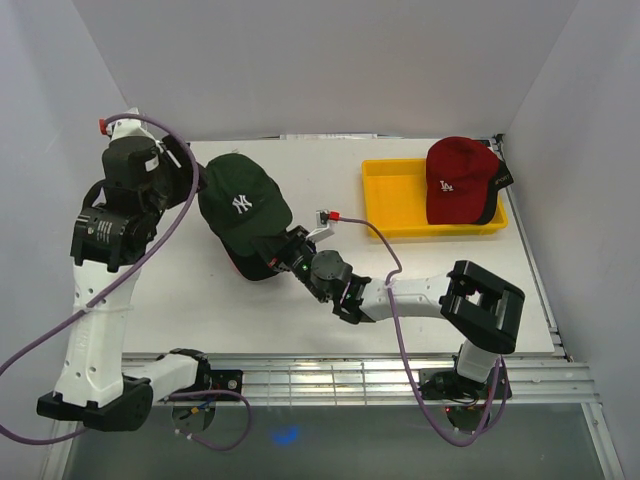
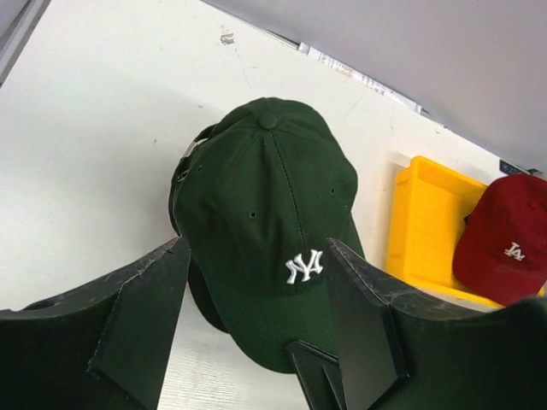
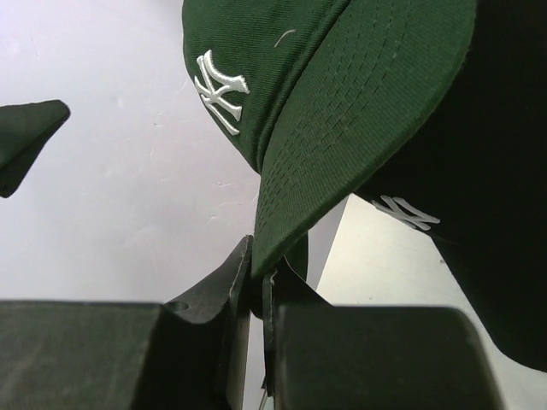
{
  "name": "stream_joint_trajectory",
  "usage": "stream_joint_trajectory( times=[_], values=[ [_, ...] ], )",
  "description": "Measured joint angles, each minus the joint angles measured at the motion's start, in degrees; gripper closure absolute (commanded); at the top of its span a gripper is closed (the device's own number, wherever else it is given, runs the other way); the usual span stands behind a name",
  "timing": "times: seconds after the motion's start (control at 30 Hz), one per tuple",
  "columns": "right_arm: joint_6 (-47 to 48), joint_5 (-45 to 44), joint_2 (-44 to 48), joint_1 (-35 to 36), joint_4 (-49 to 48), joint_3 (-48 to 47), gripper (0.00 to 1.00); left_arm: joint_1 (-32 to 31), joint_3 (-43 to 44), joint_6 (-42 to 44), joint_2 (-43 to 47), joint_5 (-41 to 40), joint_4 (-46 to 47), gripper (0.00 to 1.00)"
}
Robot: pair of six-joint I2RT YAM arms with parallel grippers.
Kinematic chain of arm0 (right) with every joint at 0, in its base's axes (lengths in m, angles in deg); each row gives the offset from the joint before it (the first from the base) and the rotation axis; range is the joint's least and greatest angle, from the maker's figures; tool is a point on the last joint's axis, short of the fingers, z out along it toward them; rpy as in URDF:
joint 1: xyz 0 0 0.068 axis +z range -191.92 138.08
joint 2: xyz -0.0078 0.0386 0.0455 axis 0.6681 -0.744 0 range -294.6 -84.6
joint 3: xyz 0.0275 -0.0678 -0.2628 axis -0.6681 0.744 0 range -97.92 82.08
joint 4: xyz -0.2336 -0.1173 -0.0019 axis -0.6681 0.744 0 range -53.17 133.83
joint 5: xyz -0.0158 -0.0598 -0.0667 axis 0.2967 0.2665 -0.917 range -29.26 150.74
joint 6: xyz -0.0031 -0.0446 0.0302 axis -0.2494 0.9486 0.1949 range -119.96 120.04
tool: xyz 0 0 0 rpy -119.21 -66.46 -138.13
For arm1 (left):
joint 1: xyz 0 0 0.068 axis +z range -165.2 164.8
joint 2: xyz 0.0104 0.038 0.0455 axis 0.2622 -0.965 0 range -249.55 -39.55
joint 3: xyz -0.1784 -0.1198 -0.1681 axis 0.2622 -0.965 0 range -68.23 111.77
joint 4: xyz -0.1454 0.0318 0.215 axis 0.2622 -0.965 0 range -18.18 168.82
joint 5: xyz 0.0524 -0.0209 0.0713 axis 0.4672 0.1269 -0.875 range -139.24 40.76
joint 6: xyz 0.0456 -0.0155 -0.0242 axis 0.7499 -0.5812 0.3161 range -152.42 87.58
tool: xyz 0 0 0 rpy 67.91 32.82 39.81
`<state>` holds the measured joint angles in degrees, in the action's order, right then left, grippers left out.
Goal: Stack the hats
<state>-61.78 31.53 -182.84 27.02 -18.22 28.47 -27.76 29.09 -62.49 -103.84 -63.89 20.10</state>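
My right gripper should move gently down toward the black cap's brim (image 3: 504, 286) and let go of the green brim's edge there, because the green brim (image 3: 342, 111) is still clear above it.
A dark green cap with a white NY logo (image 1: 242, 200) hangs over a black NY cap (image 1: 246, 266) at mid-left of the table. My right gripper (image 1: 277, 250) is shut on the front edge of the green cap's brim, clearly seen in the right wrist view (image 3: 259, 273). There the green brim (image 3: 342, 111) rises from the fingers and the black cap (image 3: 479, 213) lies below it. My left gripper (image 2: 256, 248) is open and empty, just above and left of the green cap (image 2: 273, 205). A red cap (image 1: 458, 178) rests on the yellow tray.
The shallow yellow tray (image 1: 390, 200) stands at the back right, also in the left wrist view (image 2: 419, 222) with the red cap (image 2: 504, 248). White walls close the table at the back and sides. A purple cable runs from the right arm.
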Motion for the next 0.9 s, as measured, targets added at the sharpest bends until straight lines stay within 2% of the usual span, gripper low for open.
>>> stream_joint_trajectory(
  times=[0.5, 0.57, 0.8, 0.9],
  values=[
    [-5.8, 0.7, -2.1, 0.3, -2.1, 2.9, 0.92, 0.0, -0.3, 3.1, -9.6, -0.5, 0.0, 0.27],
    [-6.2, 0.8, -2.3, 0.2, -2.2, 3.0, 0.89, 0.0, -0.5, 3.3, -11.4, -0.6, 0.5, 0.27],
    [-7.2, 1.5, -2.7, 0.2, -2.0, 3.3, 0.69, 0.0, -0.9, 4.1, -17.2, -1.1, 1.0, 0.29],
    [-7.3, 2.2, -3.2, 0.2, -1.9, 3.6, 0.51, -0.1, -1.1, 4.2, -18.8, -1.1, 1.4, 0.29]
  ],
)
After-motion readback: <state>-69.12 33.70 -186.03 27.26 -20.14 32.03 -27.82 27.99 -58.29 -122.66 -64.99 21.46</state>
